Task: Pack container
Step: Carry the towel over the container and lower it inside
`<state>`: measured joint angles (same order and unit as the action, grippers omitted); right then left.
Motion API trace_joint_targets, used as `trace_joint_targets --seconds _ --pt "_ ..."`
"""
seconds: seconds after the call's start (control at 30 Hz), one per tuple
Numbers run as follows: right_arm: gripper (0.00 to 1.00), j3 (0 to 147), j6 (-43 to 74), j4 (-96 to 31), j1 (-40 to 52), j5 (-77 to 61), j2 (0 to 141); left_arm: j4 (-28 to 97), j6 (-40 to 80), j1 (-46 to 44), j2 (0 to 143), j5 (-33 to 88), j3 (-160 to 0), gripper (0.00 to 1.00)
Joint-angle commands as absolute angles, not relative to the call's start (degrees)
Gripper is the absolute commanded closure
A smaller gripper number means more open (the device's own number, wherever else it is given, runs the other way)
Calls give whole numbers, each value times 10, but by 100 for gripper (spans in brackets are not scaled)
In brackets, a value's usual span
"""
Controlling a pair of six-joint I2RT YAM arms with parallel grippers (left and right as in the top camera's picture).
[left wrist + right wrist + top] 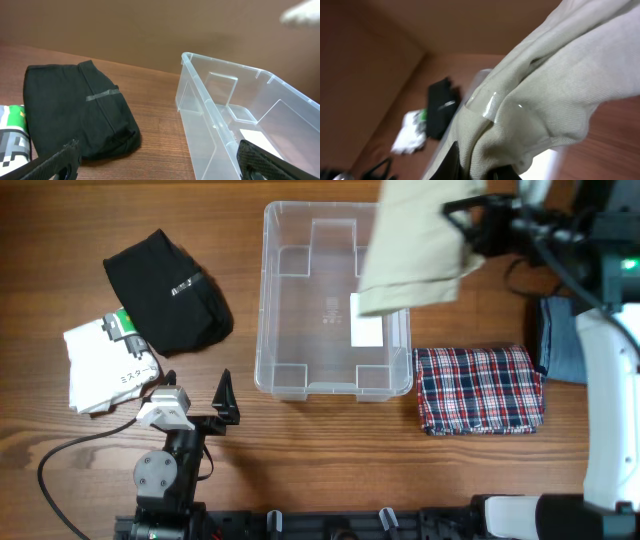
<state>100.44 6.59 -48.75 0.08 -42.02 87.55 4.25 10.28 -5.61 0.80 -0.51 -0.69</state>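
My right gripper moves to its left in the overhead view next and down to the container's empty bottom to release the garment.
The container (263, 300), a clear plastic bin with a white label (367, 331) on its base, stands mid-table with nothing lying inside it. My right gripper (468, 227) is shut on a folded beige garment (415, 250) that hangs above the container's right rear part. The beige cloth (555, 85) fills the right wrist view and hides most of the right gripper (481, 173). Near the front left, my left gripper (196, 394) stands open with nothing between its fingers. In the left wrist view the open left gripper (160, 166) faces the container's near wall (200, 130).
A folded black garment (166, 292) and a white package with green print (104, 362) lie left of the container. A folded plaid cloth (478, 388) lies to its right, with folded blue denim (566, 340) behind that. A black cable (70, 455) runs by the left arm's base.
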Motion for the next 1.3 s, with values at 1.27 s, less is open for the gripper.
trace_joint_targets --seconds 1.27 --pt "96 780 209 -263 256 -219 939 42 92 -52 5 0 -3 0"
